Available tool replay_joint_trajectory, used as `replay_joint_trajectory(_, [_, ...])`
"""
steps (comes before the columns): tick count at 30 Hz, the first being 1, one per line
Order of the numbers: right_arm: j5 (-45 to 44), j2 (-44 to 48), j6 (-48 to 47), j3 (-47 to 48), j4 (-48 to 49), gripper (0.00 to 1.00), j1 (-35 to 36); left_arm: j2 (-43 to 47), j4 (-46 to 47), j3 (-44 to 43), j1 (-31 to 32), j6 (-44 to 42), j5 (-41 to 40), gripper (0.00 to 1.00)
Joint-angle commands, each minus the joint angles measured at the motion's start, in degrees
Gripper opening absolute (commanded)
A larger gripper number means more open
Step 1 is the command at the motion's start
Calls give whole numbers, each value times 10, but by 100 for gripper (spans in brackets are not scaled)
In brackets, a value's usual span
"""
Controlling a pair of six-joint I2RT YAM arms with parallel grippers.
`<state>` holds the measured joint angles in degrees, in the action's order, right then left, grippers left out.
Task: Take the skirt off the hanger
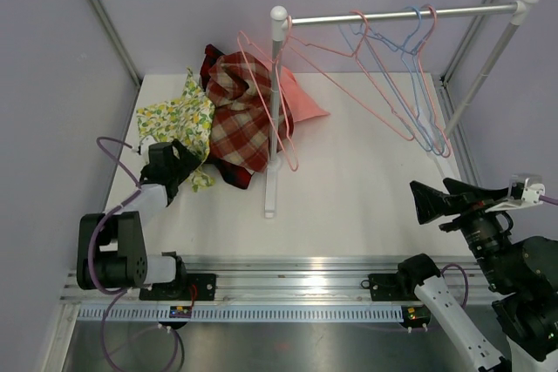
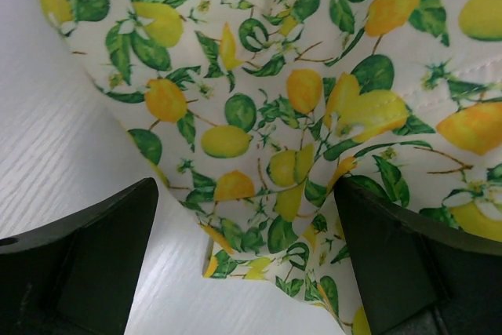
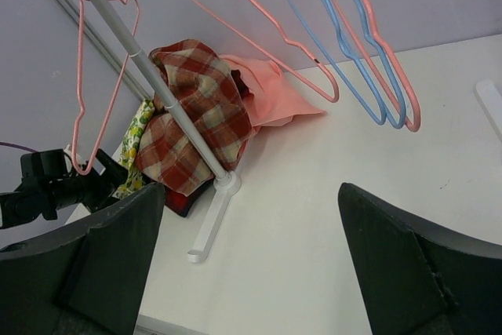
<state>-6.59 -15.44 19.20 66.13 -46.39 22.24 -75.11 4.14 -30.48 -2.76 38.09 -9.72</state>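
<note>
My left gripper moves down, open, onto the lemon garment's near hem (image 1: 196, 175) (image 2: 223, 229) next and closes there, since that hem still lies just below its fingertips.
A lemon-print garment (image 1: 179, 119) lies on the white table at the back left, beside a red plaid garment (image 1: 240, 111) and a pink one (image 1: 301, 98). None of them hangs on a hanger. My left gripper (image 1: 179, 167) is open and low over the lemon garment's near hem. In the left wrist view its jaws (image 2: 245, 186) straddle that hem (image 2: 259, 217) without closing on it. My right gripper (image 1: 429, 191) is open, empty and raised at the right, well away from the clothes; its wrist view shows the gripper (image 3: 251, 194) over bare table.
A white rack (image 1: 273, 111) stands mid-table, its foot (image 1: 269, 202) pointing toward me. A bare pink hanger (image 1: 261, 84) hangs at its left post. Two pink hangers (image 1: 366, 76) and two blue ones (image 1: 410, 76) hang bare on the right part of the bar.
</note>
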Motion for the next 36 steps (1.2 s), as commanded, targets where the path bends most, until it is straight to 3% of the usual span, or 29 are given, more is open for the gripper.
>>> replay_joint_trajectory(1, [12,-17,1,-8,24,99,3,-32,82,-44,-10,39,57,98])
replay_joint_trajectory(5, [17,-25,15,-21,38,99,3,-99,104,-44,-8,106,62,93])
replay_joint_trajectory(8, [17,-32,18,-22,42,99,2,-144,119,-38,-10,146,72,64])
replay_joint_trajectory(10, [14,-39,15,-20,44,99,2,-141,107,-36,4,166,37,43])
replay_joint_trajectory(12, [12,-42,11,-16,45,99,2,-145,106,-36,4,171,38,28])
replay_joint_trajectory(13, [12,-47,11,-16,46,99,3,-147,103,-37,5,169,37,5])
replay_joint_trajectory(14, [11,-47,12,-15,46,100,3,-145,100,-37,5,168,35,0])
replay_joint_trajectory(18, [12,-49,12,-12,49,99,2,-74,37,-34,9,140,7,0])
replay_joint_trajectory(24, [10,-35,15,-14,39,100,3,233,-160,-75,40,68,-121,0])
replay_joint_trajectory(26, [9,-26,15,-18,38,100,3,261,-191,-126,43,30,-130,0])
replay_joint_trajectory(30, [15,-13,20,-23,32,99,3,216,-183,-279,43,-38,-60,0])
replay_joint_trajectory(36, [4,10,18,-26,10,99,3,-33,-228,-620,57,-66,81,0])
